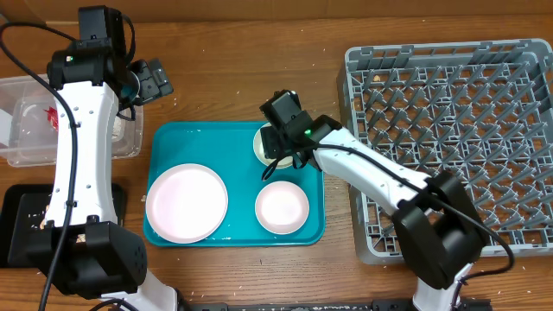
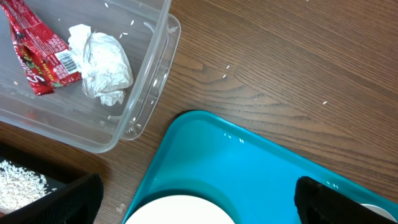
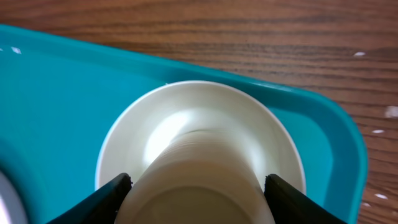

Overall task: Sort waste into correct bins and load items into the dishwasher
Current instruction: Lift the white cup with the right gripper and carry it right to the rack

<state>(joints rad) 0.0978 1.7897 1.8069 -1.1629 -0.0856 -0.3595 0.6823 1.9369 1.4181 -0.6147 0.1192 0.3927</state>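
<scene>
The grey dish rack [image 1: 446, 123] has empty pegs, so my right gripper will lift the cup off the white bowl under it next, then bring the cup down among those pegs.
My right gripper [image 1: 282, 140] [image 3: 196, 190] is shut on the small white cup [image 3: 199, 171], bottom towards the camera, just over a white bowl [image 1: 261, 143] [image 3: 186, 115] at the teal tray's back right. A second white bowl [image 1: 282, 208] and the pale plate [image 1: 186, 203] [image 2: 180, 213] lie on that tray. My left gripper [image 1: 154, 79] [image 2: 199, 205] is open and empty, above the table by the tray's back left corner. The clear tub [image 1: 22, 147] [image 2: 146, 81] holds the red wrapper [image 2: 37, 56] and the napkin ball [image 2: 102, 62]. The carrot stick is out of view.
The teal tray [image 1: 238, 147] [image 2: 249, 168] sits mid-table. The grey dish rack [image 1: 449, 130] stands at the right. The black tray [image 1: 22, 220] with rice [image 2: 18, 183] is at the front left. A few rice grains lie on the wood.
</scene>
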